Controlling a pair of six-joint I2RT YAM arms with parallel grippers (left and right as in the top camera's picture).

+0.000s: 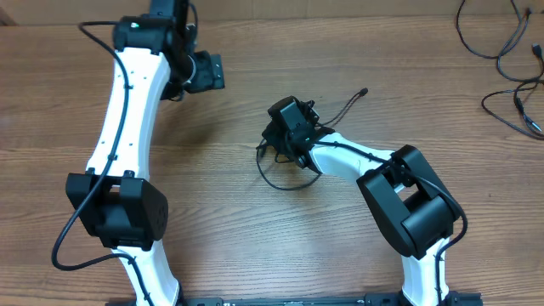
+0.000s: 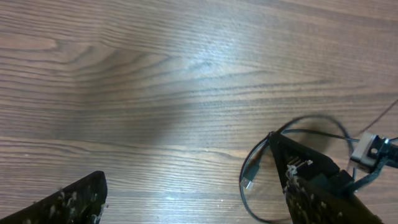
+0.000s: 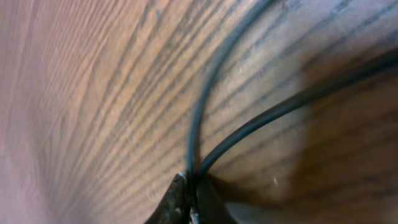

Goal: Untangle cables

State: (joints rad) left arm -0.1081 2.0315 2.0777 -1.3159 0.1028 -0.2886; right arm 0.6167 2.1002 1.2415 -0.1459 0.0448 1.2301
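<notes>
The tabletop (image 1: pixel 330 188) beside the loop is to the right of my right gripper in the overhead view, so next I raise it, swing that way and open its fingers, with the cable slipping out on the way up and staying on the table.
A small tangle of thin black cables (image 1: pixel 280 180) lies mid-table, with one strand ending in a plug (image 1: pixel 363 91) at the back right. My right gripper (image 1: pixel 285 140) is down on this tangle. In the right wrist view it (image 3: pixel 191 186) is shut on a black cable (image 3: pixel 196 112), and a second strand (image 3: pixel 298 99) curves off to the right. My left gripper (image 1: pixel 206 72) hovers open at the back left, apart from the tangle. Its view shows the open gripper (image 2: pixel 186 199) over bare wood, with a cable loop and its silver-tipped plug (image 2: pixel 249 180) beside the right finger (image 2: pixel 311 186).
More loose black cables (image 1: pixel 497 42) lie at the table's back right corner, with another cable (image 1: pixel 518 106) by the right edge. The right arm's black elbow (image 1: pixel 412 204) stands at the front right, the left arm's elbow (image 1: pixel 119 208) at the front left.
</notes>
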